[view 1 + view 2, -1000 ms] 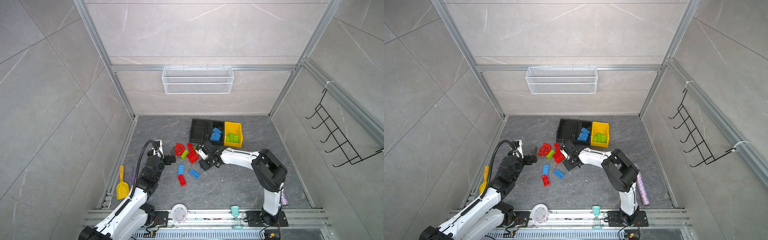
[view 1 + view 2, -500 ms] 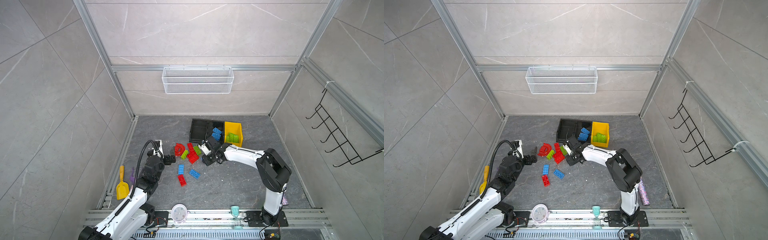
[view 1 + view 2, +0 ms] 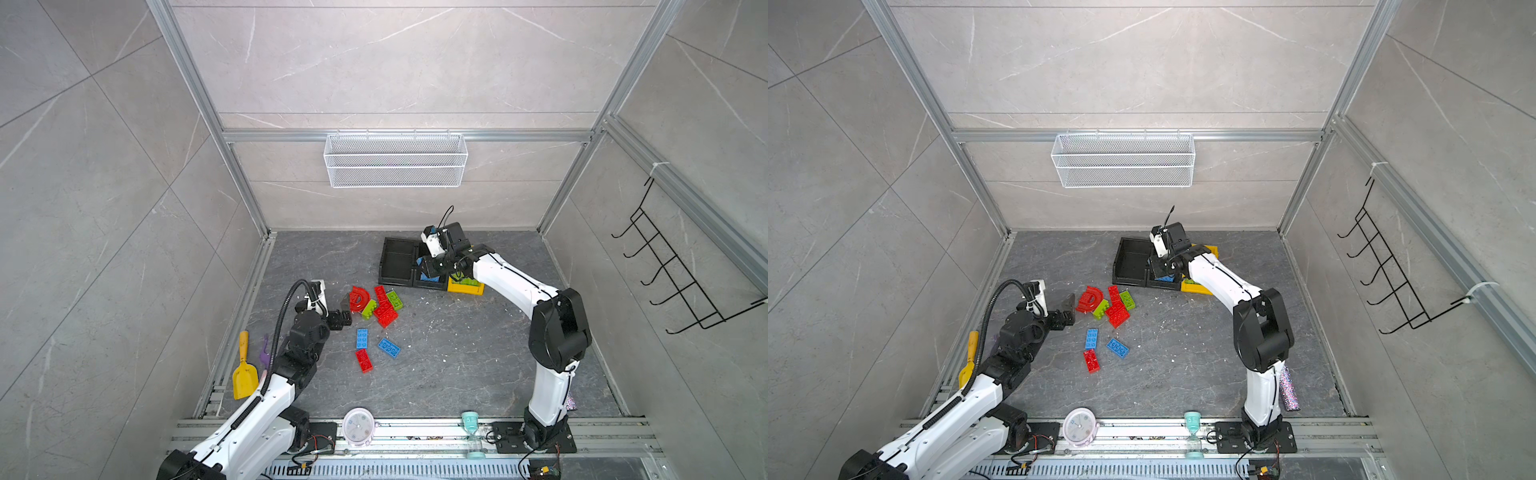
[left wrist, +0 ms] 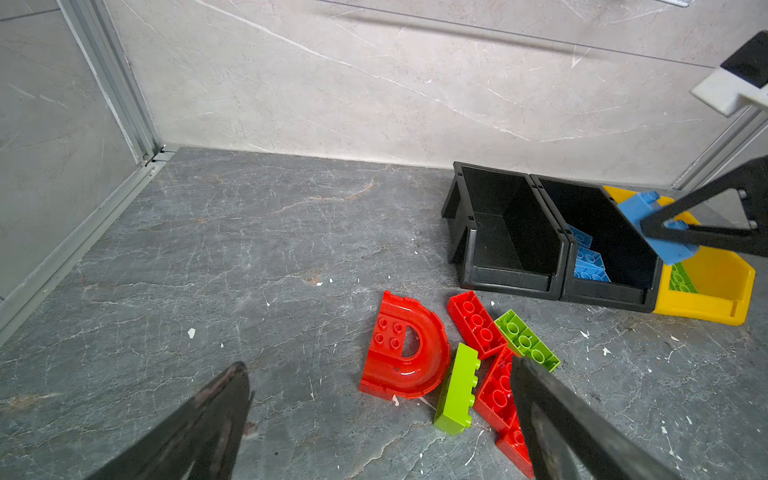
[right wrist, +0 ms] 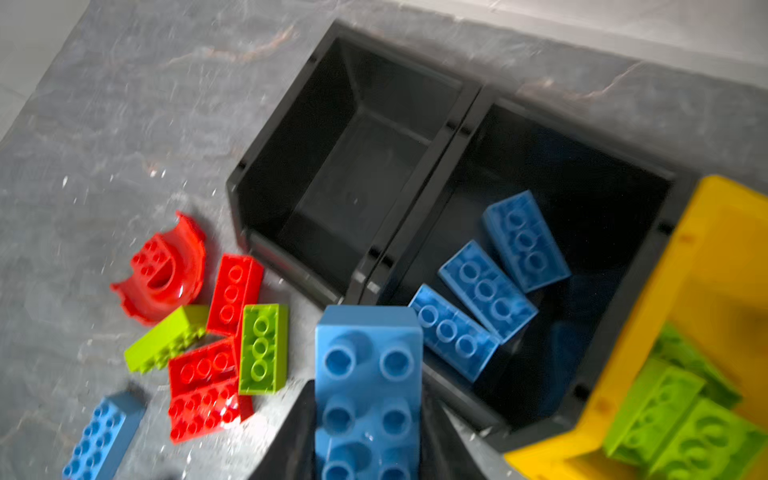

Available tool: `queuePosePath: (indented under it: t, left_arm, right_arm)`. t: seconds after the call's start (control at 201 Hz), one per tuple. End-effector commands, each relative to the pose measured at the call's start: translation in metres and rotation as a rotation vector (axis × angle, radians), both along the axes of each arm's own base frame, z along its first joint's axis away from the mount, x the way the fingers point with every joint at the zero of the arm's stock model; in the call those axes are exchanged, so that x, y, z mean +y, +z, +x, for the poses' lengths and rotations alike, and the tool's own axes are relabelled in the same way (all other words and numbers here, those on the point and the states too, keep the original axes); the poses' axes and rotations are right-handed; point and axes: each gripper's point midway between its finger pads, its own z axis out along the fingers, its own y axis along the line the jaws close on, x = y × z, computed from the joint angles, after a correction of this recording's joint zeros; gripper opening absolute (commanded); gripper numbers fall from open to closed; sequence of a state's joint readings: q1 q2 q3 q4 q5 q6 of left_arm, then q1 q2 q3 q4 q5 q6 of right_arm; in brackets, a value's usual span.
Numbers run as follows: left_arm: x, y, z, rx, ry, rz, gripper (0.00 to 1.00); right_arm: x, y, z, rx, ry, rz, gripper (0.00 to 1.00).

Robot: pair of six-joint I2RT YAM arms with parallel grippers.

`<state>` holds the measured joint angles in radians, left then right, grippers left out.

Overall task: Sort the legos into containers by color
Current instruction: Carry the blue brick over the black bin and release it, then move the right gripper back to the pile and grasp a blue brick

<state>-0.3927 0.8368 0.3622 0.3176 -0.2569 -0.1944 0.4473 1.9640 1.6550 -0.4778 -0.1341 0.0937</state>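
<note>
The robot should ease its right gripper toward the side of the yellow container next, over the front blue legos in the middle black container (image 5: 602, 199), to let go of its lego where the color matches.
My right gripper (image 5: 368, 392) is shut on a blue lego (image 5: 368, 365) and hangs over the front of the middle black container (image 5: 602, 199), which holds three blue legos (image 5: 486, 286). The black container (image 5: 291, 137) beside it is empty. The yellow container (image 5: 715, 257) holds lime green legos (image 5: 673, 415). On the floor lie a red arch (image 3: 359, 298), red bricks (image 3: 384, 311), two green bricks (image 3: 394, 299), two blue bricks (image 3: 362, 338) and one more red brick (image 3: 364, 360). My left gripper (image 3: 338, 320) stands open, low, just left of the arch.
A yellow toy shovel (image 3: 243, 374) and a purple piece (image 3: 264, 355) lie by the left wall. A clock (image 3: 357, 424) and a teal hourglass (image 3: 471, 432) stand on the front rail. A white wire basket (image 3: 395, 160) hangs on the back wall, a black hook rack (image 3: 673, 282) on the right wall.
My right gripper shut on the blue lego beside the loose pile, lifted it and carried it back over the containers. The left arm has stayed still.
</note>
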Motion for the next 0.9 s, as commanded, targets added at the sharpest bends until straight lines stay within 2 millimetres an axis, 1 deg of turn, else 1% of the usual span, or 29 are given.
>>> queuePosePath:
  t: [0.0, 0.124, 0.189, 0.269, 0.343, 0.433, 0.503, 0.617, 0.662, 0.667, 0.722, 0.801, 0.891]
  left_arm:
    - [0.000, 0.016, 0.003, -0.046, 0.004, -0.019, 1.00]
    - [-0.001, 0.018, 0.002, -0.051, 0.000, -0.020, 1.00]
    - [0.000, 0.018, 0.002, -0.053, 0.002, -0.021, 1.00]
    - [0.000, 0.019, 0.001, -0.056, 0.002, -0.022, 1.00]
    - [0.000, 0.019, 0.001, -0.059, 0.001, -0.024, 1.00]
    - [0.001, 0.018, 0.001, -0.056, 0.006, -0.023, 1.00]
    - [0.003, 0.016, 0.002, -0.049, 0.018, -0.017, 1.00]
    - [0.002, 0.014, 0.003, -0.043, 0.015, -0.019, 1.00]
    - [0.001, 0.013, 0.004, -0.041, 0.017, -0.019, 1.00]
    - [0.001, 0.012, 0.004, -0.040, 0.016, -0.019, 1.00]
    - [0.000, 0.011, 0.005, -0.034, 0.013, -0.019, 1.00]
    - [-0.001, 0.012, 0.005, -0.034, 0.008, -0.020, 1.00]
    - [0.000, 0.015, 0.003, -0.044, 0.008, -0.024, 1.00]
  right_arm:
    - [-0.009, -0.018, 0.013, 0.062, -0.030, -0.014, 0.27]
    - [-0.020, -0.022, 0.034, 0.068, -0.079, -0.008, 0.27]
    - [-0.024, -0.027, 0.040, 0.073, -0.096, -0.005, 0.28]
    - [-0.029, -0.033, 0.047, 0.079, -0.115, -0.010, 0.36]
    - [-0.034, -0.035, 0.049, 0.083, -0.132, -0.017, 0.50]
    - [-0.038, -0.027, 0.051, 0.065, -0.145, -0.022, 0.59]
    - [-0.039, -0.014, 0.048, 0.055, -0.143, -0.021, 0.68]
    - [-0.038, 0.017, 0.031, 0.022, -0.105, 0.011, 0.70]
    - [-0.036, 0.026, 0.019, 0.009, -0.081, 0.026, 0.70]
    - [-0.035, 0.031, 0.017, 0.000, -0.076, 0.033, 0.70]
    - [-0.032, 0.041, 0.000, -0.022, -0.045, 0.053, 0.70]
    - [-0.025, 0.045, -0.030, -0.024, 0.013, 0.069, 0.70]
    - [-0.010, 0.038, -0.068, -0.012, 0.083, 0.042, 0.70]
